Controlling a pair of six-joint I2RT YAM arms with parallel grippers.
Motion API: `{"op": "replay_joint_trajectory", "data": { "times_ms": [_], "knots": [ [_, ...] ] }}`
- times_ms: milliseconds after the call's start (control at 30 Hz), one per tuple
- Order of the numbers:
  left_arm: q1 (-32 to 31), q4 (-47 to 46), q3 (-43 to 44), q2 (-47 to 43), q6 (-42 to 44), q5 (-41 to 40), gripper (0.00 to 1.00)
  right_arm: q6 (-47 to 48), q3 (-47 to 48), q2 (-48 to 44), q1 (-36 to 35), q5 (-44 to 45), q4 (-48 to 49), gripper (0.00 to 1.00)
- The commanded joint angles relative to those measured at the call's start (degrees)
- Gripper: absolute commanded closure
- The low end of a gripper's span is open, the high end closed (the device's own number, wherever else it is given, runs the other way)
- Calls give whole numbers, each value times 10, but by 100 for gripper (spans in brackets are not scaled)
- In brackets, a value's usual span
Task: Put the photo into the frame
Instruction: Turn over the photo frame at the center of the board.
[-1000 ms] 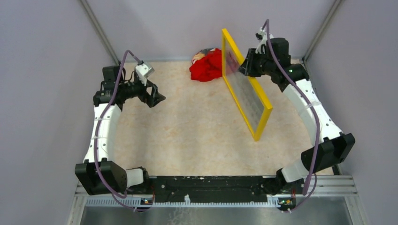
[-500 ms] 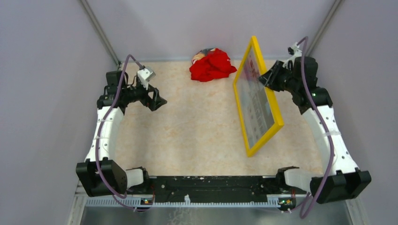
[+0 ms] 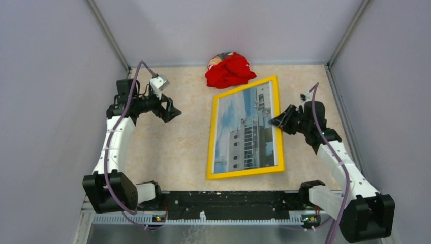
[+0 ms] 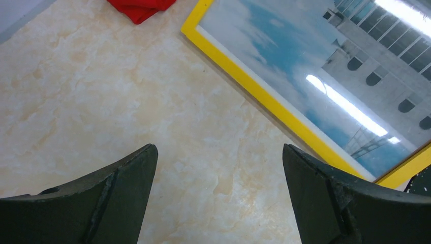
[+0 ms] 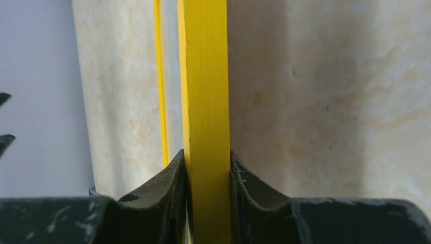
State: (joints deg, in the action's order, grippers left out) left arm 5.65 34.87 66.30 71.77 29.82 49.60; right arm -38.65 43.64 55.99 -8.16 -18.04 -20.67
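Observation:
The frame's gripped bar is raised off the table, so my right gripper will lower the bar toward the left in the top view next.
The frame [image 3: 212,137], bright yellow, slants face up over the middle of the table, its right side held up. The photo [image 3: 244,129] of a white building under blue sky shows inside it behind glass. My right gripper [image 3: 277,122] is shut on the frame's right-hand bar; in the right wrist view the two fingers pinch the yellow bar [image 5: 206,76] from both sides at the right gripper [image 5: 207,157]. My left gripper [image 3: 172,109] hangs open to the left of the frame, apart from it. In the left wrist view the left gripper [image 4: 218,152] holds nothing, with the frame's corner [image 4: 254,84] and the photo [image 4: 315,56] beyond it.
A crumpled red cloth [image 3: 229,71] lies at the back edge, just behind the frame's top; it also shows as the red cloth [image 4: 140,7]. Grey walls enclose the table on three sides. The black base rail [image 3: 228,198] runs along the near edge.
The right arm has swung the frame down from standing on edge to a slant, its right side still held up, and has drawn back toward the near right. The left arm has barely shifted.

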Motion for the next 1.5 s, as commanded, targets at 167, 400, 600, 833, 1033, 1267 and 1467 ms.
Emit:
{"op": "replay_joint_trajectory", "data": {
  "times_ms": [167, 400, 600, 833, 1033, 1267, 1467],
  "knots": [
    [3, 7, -11, -7, 27, 6, 1, -66, -136, -4, -5, -34, 174, 100],
    [2, 36, -5, -2, 47, 11, 1, -62, -206, 106, -6, -82, 327, 100],
    [3, 29, -21, -4, 48, 0, 1, -25, -221, 175, -6, -84, 348, 98],
    [3, -3, -44, -10, 31, 0, 1, 13, -203, 275, -50, -66, 332, 94],
    [3, -9, -46, -5, 27, -10, 1, 17, -192, 333, -57, -53, 355, 93],
    [2, -5, -53, -1, 35, -17, 1, 62, -130, 348, -57, -4, 261, 42],
    [3, -25, -55, 14, -2, -45, 1, 91, -87, 303, -57, 57, 174, 1]
  ]
}}
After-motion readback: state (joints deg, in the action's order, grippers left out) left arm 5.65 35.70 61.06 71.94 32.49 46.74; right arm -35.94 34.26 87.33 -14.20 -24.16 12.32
